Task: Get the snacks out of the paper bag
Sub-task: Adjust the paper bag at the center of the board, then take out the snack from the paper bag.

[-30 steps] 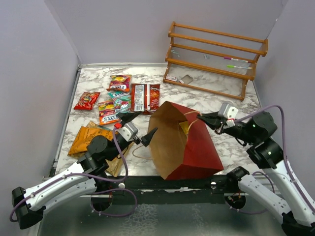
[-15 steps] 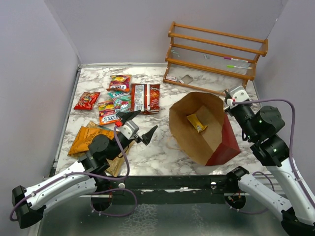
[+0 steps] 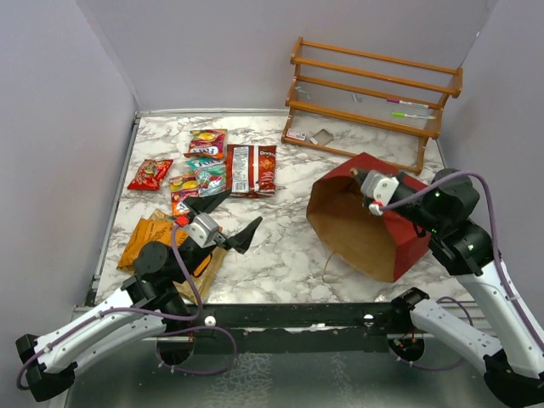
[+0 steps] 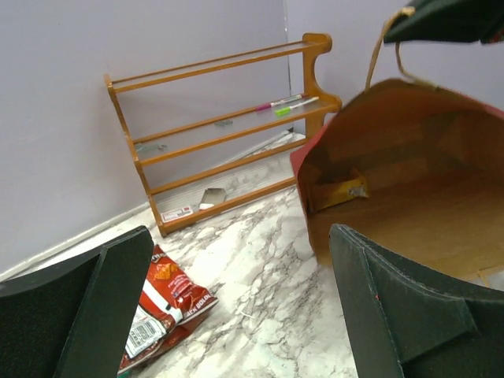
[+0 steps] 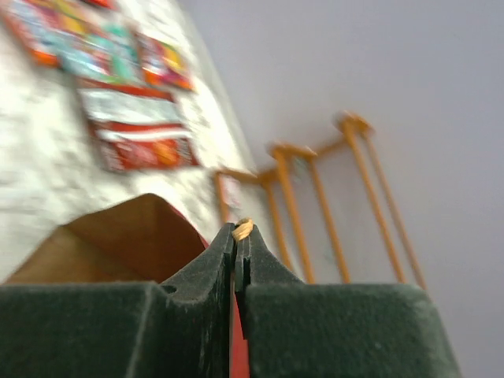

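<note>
I will move my left gripper to the right in the top view, deep inside the bag onto the yellow packet [image 4: 342, 194], because the bag's opening gapes toward my gripper.
The red paper bag [image 3: 374, 225] lies tilted at the right of the table, its brown mouth facing left. My right gripper [image 3: 364, 178] is shut on its twisted handle [image 5: 242, 229] at the top rim. One yellow packet [image 4: 339, 191] lies deep inside the bag [image 4: 409, 205]; it shows only in the left wrist view. Several snacks lie on the table at the left: a red packet [image 3: 150, 173], a red chip packet [image 3: 252, 167] and an orange chip bag [image 3: 153, 242]. My left gripper [image 3: 229, 218] is open and empty, left of the bag's mouth.
An orange wooden rack [image 3: 374, 98] stands at the back right, with small cards at its foot and pens on a shelf. The purple walls close in the table on the left, back and right. The bag's other handle [image 3: 327, 270] trails near the front edge.
My right gripper has swung the bag to the right and tipped it, so its mouth faces left. My left gripper has drawn back a little to the left, away from the bag.
</note>
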Tool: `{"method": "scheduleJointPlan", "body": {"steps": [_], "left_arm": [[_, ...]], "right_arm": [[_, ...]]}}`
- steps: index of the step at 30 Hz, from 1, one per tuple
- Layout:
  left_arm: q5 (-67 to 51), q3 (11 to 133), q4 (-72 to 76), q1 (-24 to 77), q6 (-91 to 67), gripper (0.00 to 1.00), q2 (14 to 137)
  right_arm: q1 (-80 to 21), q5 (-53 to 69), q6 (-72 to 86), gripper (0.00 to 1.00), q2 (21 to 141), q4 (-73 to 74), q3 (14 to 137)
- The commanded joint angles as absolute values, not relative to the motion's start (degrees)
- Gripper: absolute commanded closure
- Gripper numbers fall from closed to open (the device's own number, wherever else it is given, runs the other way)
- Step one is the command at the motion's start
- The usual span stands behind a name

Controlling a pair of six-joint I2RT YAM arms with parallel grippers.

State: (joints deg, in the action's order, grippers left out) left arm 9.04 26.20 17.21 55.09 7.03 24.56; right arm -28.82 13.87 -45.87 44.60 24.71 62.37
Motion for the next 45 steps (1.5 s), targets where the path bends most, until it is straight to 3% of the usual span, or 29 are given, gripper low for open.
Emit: {"method": "scheduleJointPlan", "body": {"steps": [1, 8, 14, 22, 28, 35, 41, 45], "left_arm": [[6.18, 26.76, 15.21, 54.84, 4.80, 0.03, 24.24], [-2.61, 26.80, 17.07, 54.84, 3.36, 0.03, 29.40], [-12.36, 26.49, 20.51, 54.98, 3.32, 0.08, 34.16], [-17.47, 25.72, 20.23, 56.15, 5.74, 0.12, 35.60], [-13.21, 25.28, 20.40, 62.75, 10.72, 0.14, 40.53], [-0.64, 26.26, 25.91, 76.29, 24.77, 0.14, 55.74], [5.10, 28.30, 39.94, 76.73, 38.97, 0.15, 72.95], [5.89, 33.31, 47.13, 74.20, 46.24, 0.24, 86.17]], "right_arm": [[-29.09, 47.57, -41.49, 0.98, 46.54, 26.11, 56.54], [-29.09, 55.90, -29.42, 0.99, 44.13, 20.92, 47.33], [-29.09, 49.08, -24.54, 0.98, 35.30, 15.17, 40.10], [-29.09, 34.67, -23.73, 0.98, 31.20, 15.62, 42.20], [-29.09, 32.54, -23.75, 0.98, 31.29, 13.36, 42.38], [-29.09, 33.10, -22.54, 0.98, 30.54, 11.34, 41.41], [-29.09, 34.11, -21.46, 0.98, 29.85, 10.13, 41.68], [-29.09, 34.86, -20.97, 0.98, 29.80, 9.59, 42.27]]}}
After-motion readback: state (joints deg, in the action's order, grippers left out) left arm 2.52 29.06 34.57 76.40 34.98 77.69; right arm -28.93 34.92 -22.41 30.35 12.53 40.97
